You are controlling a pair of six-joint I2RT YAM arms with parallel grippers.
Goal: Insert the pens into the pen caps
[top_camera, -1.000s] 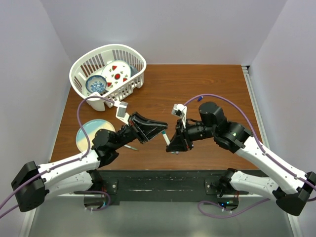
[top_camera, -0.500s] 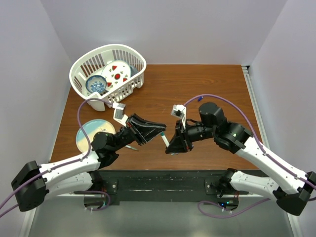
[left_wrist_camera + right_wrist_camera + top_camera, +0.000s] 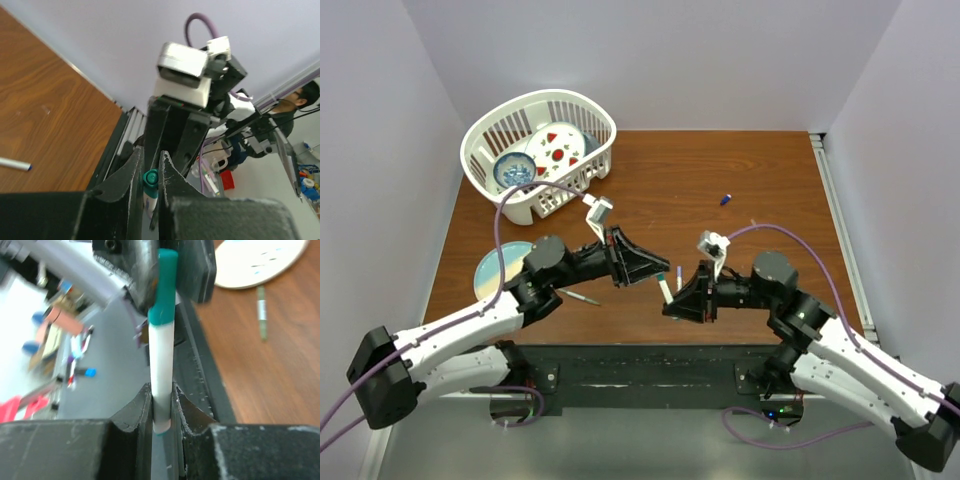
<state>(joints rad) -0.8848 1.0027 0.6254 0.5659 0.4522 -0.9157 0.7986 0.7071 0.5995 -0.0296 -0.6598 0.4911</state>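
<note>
The green cap sits on the white pen, so the robot's left gripper needs to tilt downward and go down onto the wood beside the blue-ended pen to let the white pen go.
My right gripper (image 3: pixel 673 300) is shut on a white pen (image 3: pixel 161 370), holding it by its lower barrel. A green cap (image 3: pixel 165 290) sits on the pen's far end. My left gripper (image 3: pixel 657 272) is shut on that green cap (image 3: pixel 151 177). The two grippers meet tip to tip above the table's near edge, with the pen (image 3: pixel 666 289) between them. A grey pen (image 3: pixel 582 297) lies on the table under the left arm. It also shows in the right wrist view (image 3: pixel 261 312). A small blue cap (image 3: pixel 726 199) lies at the back right.
A white basket (image 3: pixel 590 115) holding dishes stands at the back left. A pale plate (image 3: pixel 498 268) lies at the left, partly under the left arm. Another pen with a blue end (image 3: pixel 12 163) lies on the wood. The table's black near edge (image 3: pixel 640 350) is just below the grippers.
The right arm has drawn back toward the near edge and the left arm has reached further right. The grippers still meet about as close together as before. The blue cap at the back right has come fully into sight.
</note>
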